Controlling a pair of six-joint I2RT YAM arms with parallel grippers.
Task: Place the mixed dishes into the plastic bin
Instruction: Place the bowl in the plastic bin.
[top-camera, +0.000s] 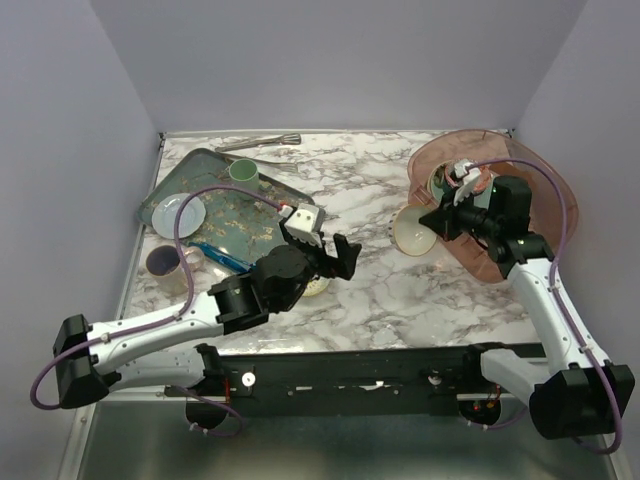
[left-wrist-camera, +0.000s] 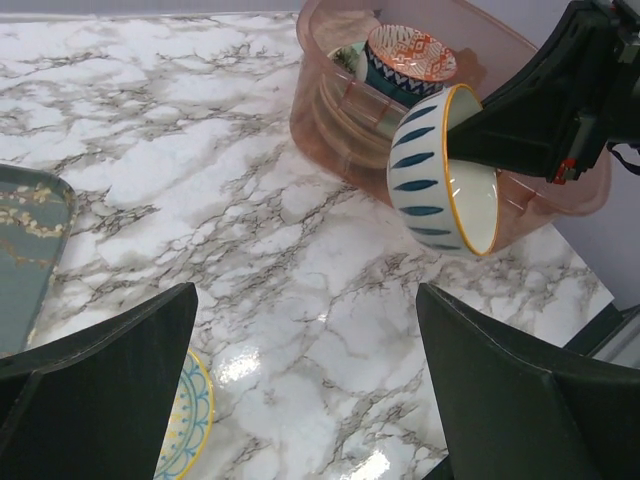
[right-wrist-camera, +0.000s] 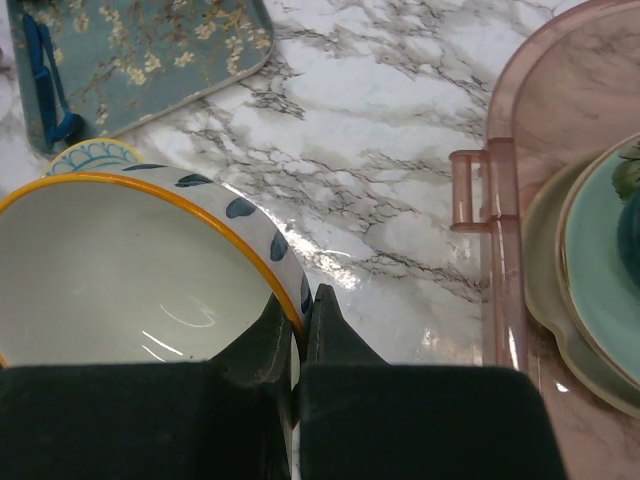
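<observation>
My right gripper will take the blue-patterned bowl outward over the bin's side, lower it onto the small red-patterned bowl and let go, because the red-patterned bowl's opening faces up.
My right gripper is shut on the rim of the blue-patterned bowl. The bowl has a yellow rim and a cream inside, and hangs tilted on its side above the table, just left of the plastic bin. The left wrist view shows the bowl in front of the bin's wall. Inside the bin lie stacked plates, mint green on cream, and a small red-patterned bowl. My left gripper is open and empty over the table's middle. A yellow-rimmed plate lies under it.
The dark-green floral tray sits at the back left with a small pale plate, a green cup and a blue utensil. A dark cup stands beside it. A metal utensil lies at the back edge.
</observation>
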